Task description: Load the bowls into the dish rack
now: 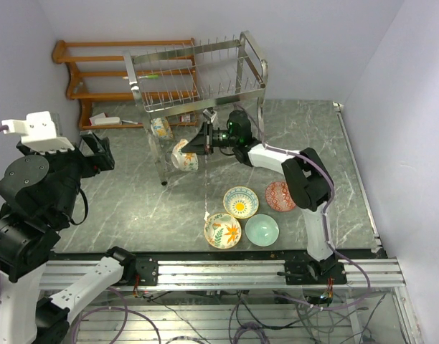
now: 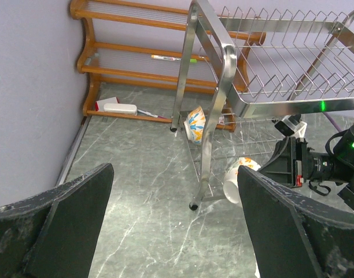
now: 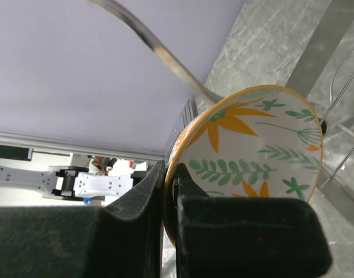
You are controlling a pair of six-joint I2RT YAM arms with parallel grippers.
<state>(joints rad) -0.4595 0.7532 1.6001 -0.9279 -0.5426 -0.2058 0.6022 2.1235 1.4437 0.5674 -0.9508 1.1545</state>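
Note:
The right gripper moves outward under the dish rack's upper shelf next and releases its bowl in the gap [image 1: 179,130] beside the standing floral bowl, since that gap is empty.
The steel dish rack [image 1: 198,79] stands at the back of the table. One floral bowl [image 1: 161,127] rests on edge in its lower tier, also seen in the left wrist view [image 2: 195,123]. My right gripper [image 1: 196,146] is shut on the rim of a floral bowl [image 3: 252,145] with orange flowers and green leaves. It holds that bowl on edge [image 1: 182,155] at the lower tier's front. Two floral bowls [image 1: 241,202] [image 1: 222,230], a red-patterned bowl [image 1: 280,196] and a mint bowl [image 1: 262,230] sit on the table. My left gripper [image 2: 174,231] is open and empty, high at the left.
An orange-brown wooden shelf rack [image 1: 97,79] stands at the back left against the wall, with a pen and a small white item on it. The steel rack's legs [image 2: 209,150] stand on the marble top. Walls close the left and back sides.

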